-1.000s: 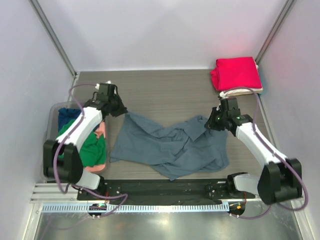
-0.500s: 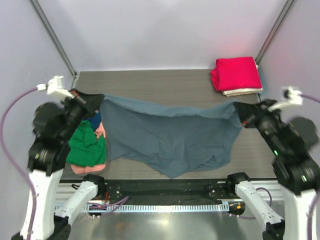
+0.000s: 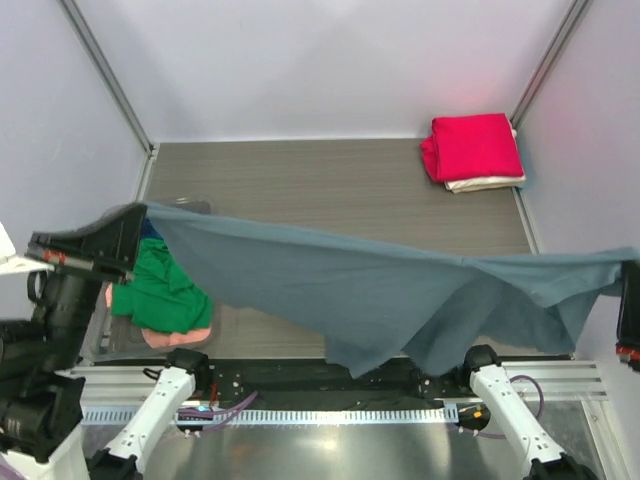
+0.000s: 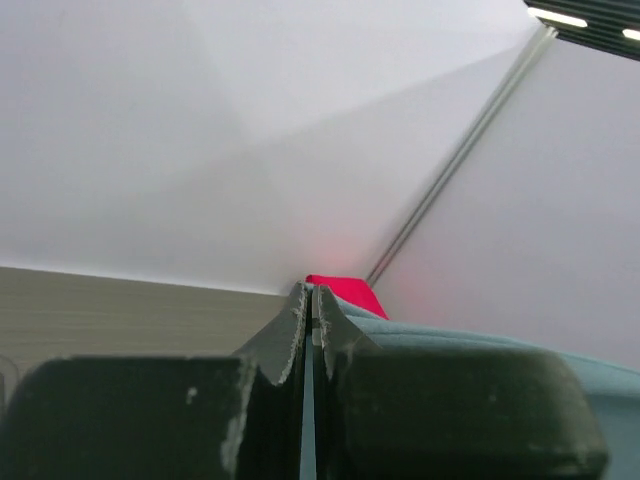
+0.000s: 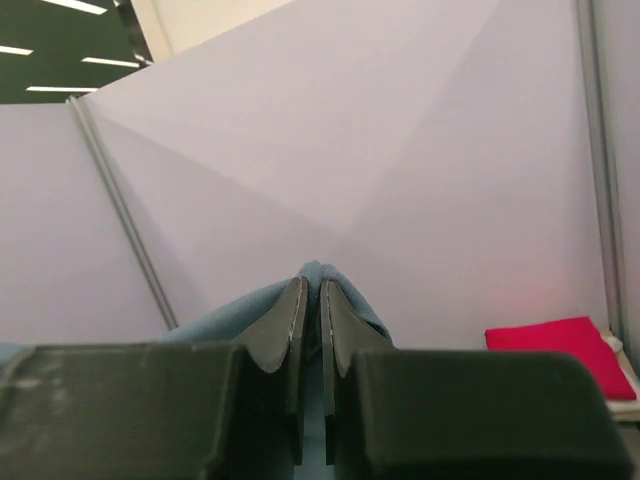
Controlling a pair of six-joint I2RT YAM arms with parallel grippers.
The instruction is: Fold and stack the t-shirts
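Observation:
Next I need to move my right gripper outward and down to the bare tabletop beside the folded red shirt (image 3: 472, 146) and release the grey-blue t-shirt's corner, as that tabletop lies clear for spreading.
The large slate grey-blue t-shirt (image 3: 370, 290) hangs stretched in the air between both raised arms, its lower edge sagging toward the table's near edge. My left gripper (image 3: 135, 212) is shut on its left corner; the cloth (image 4: 450, 335) shows beside the closed fingers (image 4: 285, 335). My right gripper (image 3: 630, 262) is shut on its right corner at the frame's right edge; cloth (image 5: 320, 272) pokes out above the closed fingertips (image 5: 290, 320). A folded red shirt (image 3: 472, 146) lies on a cream one (image 3: 485, 184) at the far right corner. Green (image 3: 160, 290) and salmon-pink (image 3: 175, 337) shirts sit at the left.
The clear plastic bin (image 3: 185, 203) holding the loose shirts stands at the table's left side, mostly hidden by my left arm and the hanging cloth. White walls enclose the wooden table (image 3: 330, 180) on three sides.
Both arms have lifted higher and drawn toward the near edge and outward. The grey-blue shirt went from crumpled on the table to fully raised and stretched wide.

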